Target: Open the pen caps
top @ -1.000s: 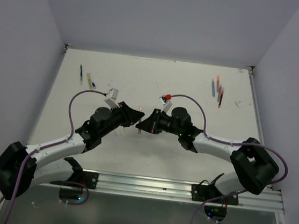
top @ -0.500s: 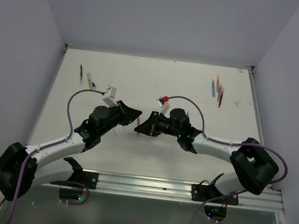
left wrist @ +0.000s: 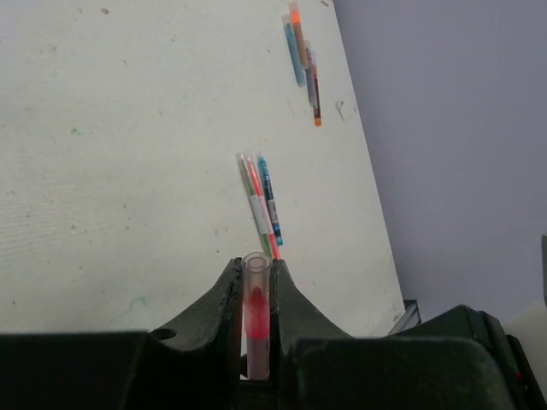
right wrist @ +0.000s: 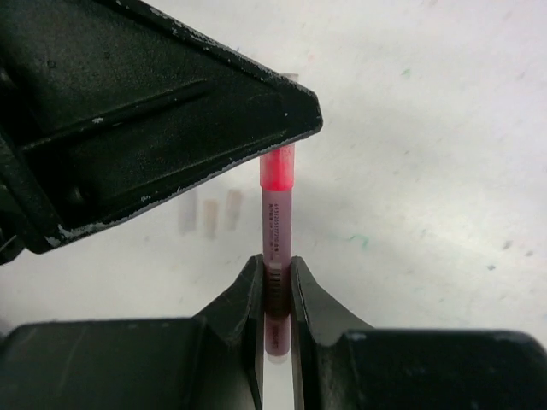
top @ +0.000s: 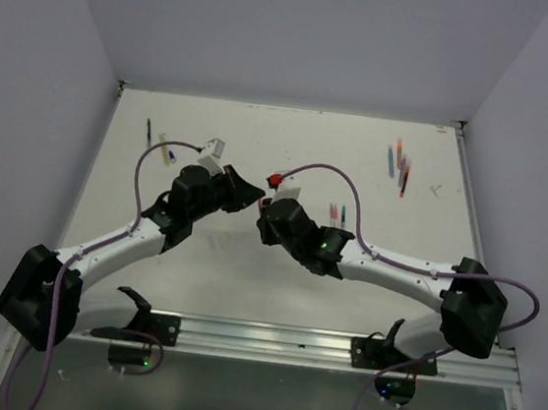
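I will lower my left gripper back to the tabletop beside some loose caps and release the cap with them.
My left gripper (left wrist: 255,273) is shut on a short translucent pen cap (left wrist: 255,307) with pink inside; the pen's pink end and barrel still show in it. My right gripper (right wrist: 275,266) is shut on a pink pen barrel (right wrist: 277,222), whose bright pink end runs up to the left gripper's black finger (right wrist: 171,111), where its tip is hidden. In the top view the left gripper (top: 254,199) and right gripper (top: 265,210) meet tip to tip above mid-table, and the pen is too small to see there.
Three pens (top: 337,214) lie just right of the right wrist, seen also as a pen cluster (left wrist: 265,201). More pens (top: 398,166) lie at the back right and three pens (top: 159,140) at the back left. Side walls bound the table.
The left jaws have closed on the cap. The left wrist shifted toward the back and the right wrist to the left, the right arm stretching out further, which uncovered the three pens beside it.
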{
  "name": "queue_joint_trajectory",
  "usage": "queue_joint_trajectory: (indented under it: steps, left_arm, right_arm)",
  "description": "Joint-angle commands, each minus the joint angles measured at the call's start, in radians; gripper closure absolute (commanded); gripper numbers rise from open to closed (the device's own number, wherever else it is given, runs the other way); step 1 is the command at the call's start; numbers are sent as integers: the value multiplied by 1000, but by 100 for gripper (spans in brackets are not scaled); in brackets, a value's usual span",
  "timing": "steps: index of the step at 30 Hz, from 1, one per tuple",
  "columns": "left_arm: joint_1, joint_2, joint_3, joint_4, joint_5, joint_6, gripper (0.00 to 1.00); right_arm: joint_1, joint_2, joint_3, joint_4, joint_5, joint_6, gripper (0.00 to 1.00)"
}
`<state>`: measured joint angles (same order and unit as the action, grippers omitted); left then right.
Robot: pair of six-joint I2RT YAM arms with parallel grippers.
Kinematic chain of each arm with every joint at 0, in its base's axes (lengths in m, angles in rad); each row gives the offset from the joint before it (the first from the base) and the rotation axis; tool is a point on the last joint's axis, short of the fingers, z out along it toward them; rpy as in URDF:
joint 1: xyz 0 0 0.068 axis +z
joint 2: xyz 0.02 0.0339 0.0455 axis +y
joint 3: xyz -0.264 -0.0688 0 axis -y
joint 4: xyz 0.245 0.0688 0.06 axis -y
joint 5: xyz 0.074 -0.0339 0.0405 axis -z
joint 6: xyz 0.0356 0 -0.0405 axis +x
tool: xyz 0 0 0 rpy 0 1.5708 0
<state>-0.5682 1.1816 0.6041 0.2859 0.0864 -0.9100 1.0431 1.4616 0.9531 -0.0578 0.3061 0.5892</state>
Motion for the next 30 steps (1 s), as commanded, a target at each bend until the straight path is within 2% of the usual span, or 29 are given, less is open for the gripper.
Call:
queue_joint_trajectory:
  steps: [1,3,6,9,10,12,14,15,17,20,22,23,24,25,26,27,28,30]
  left_arm:
    - [126,32,91,-16,56,11,100]
    - [162,38,120,-30,72,22,100]
    - [209,26,108,9,107,33,100]
    - [223,-2,71,65,130,31,100]
    - [229,-19,37,99,148,30,100]
    - [249,-36,7,143,177,13,100]
    - [258,-42,-35,220,243,-6,100]
    - [263,-40,-47,243,260,-26,100]
    - [263,-40,-90,323,304,-49,100]
    - [263,-59,-125,354,311,-58,100]
    - [271,-83,-135,336,291,-55,100]
    - [274,-92,-109,296,280,-20,100]
    - [277,-105,-81,242,267,9,100]
    - [277,-111,-57,98,250,40,100]
    - [277,-122,-43,40,212,84,100]
    - [277,-154,-40,-3,193,97,100]
    - [277,-171,-43,-101,137,106,100]
    - [277,-232,-79,-175,90,128,100]
  right_arm:
    - [52,20,50,-304,419,-150,100]
    - [54,20,39,-301,415,-166,100]
    - [49,-12,-8,-187,293,-221,100]
    - [20,-33,-33,-101,78,-204,100]
    - [-15,-43,-46,-62,-79,-198,100]
    - [-54,-70,-111,112,-276,-157,100]
    - [-104,-76,-143,209,-481,-108,100]
    - [-116,-72,-172,310,-539,-65,100]
    - [-150,-60,-197,399,-701,-13,100]
    - [-184,-30,-232,564,-849,96,100]
    - [-201,-27,-244,602,-842,142,100]
    - [-204,-35,-238,567,-775,108,100]
    - [-204,-46,-229,432,-728,77,100]
    - [-206,-76,-215,353,-660,48,100]
    - [-204,-89,-182,267,-589,17,100]
    - [-206,-101,-162,101,-426,-36,100]
    - [-213,-127,-145,20,-342,-55,100]
    - [-232,-138,-99,-157,-163,-103,100]
